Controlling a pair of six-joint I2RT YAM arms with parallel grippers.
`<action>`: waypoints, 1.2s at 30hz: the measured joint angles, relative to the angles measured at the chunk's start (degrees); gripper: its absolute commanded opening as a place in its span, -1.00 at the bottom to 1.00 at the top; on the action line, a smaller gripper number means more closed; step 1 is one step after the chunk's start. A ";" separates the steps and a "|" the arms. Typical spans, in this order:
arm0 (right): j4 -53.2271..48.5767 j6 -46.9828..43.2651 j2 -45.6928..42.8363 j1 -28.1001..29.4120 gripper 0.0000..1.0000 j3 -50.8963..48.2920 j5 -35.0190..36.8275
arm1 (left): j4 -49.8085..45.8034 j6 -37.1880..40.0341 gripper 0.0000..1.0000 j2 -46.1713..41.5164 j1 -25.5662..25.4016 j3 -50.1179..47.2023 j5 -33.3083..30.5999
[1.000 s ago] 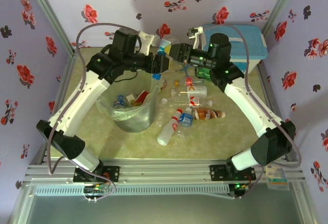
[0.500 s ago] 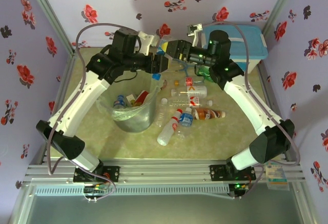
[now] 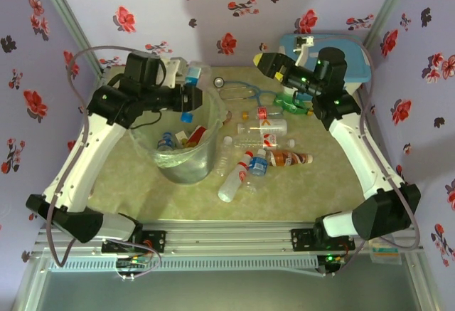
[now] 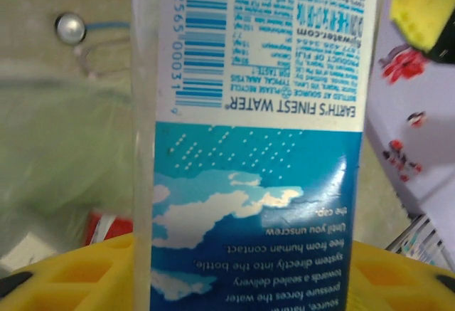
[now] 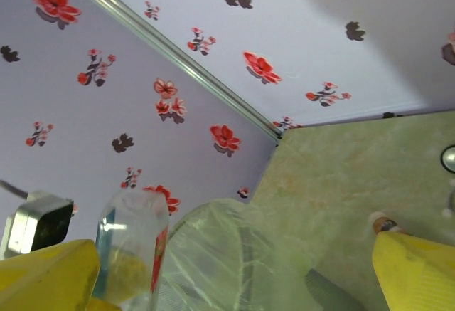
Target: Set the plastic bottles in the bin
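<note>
My left gripper carries the clear plastic bottle back and down into the bin's opening next and releases it, since it still hangs by the bin's far rim.
My left gripper is shut on a clear plastic bottle with a blue label. It holds the bottle blue cap down over the far rim of the bin, a translucent grey bucket lined with a clear bag. The yellow fingers flank the bottle low in the left wrist view. My right gripper hangs open in the air to the right, empty, and its own camera sees the held bottle and the bin's rim. Several bottles lie on the table right of the bin, one of them green.
A white box with a light-blue lid stands at the back right, under the right arm. A stethoscope-like cord with a metal disc lies behind the bin. Some bottles lie inside the bin. Flowered walls close in three sides.
The right gripper let go of the blue-labelled bottle, opened wide and drew back to the right. The left arm carried the bottle leftwards to the bin's far rim.
</note>
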 measured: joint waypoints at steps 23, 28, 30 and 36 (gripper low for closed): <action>-1.44 0.00 -0.66 -1.33 0.97 -3.58 3.54 | -5.84 1.70 0.45 -4.13 -0.11 -15.93 -2.23; -1.97 -0.20 -1.22 -1.66 0.97 -3.63 3.80 | -3.74 1.90 0.13 -3.76 1.42 -15.93 -2.05; -2.64 -0.39 -1.38 -1.70 0.97 -3.63 4.11 | -2.51 1.86 0.00 -2.93 1.44 -16.06 -1.55; -8.68 -1.73 -1.66 -3.08 0.95 -3.61 8.26 | 2.45 1.01 -0.20 -1.36 0.28 -20.44 0.72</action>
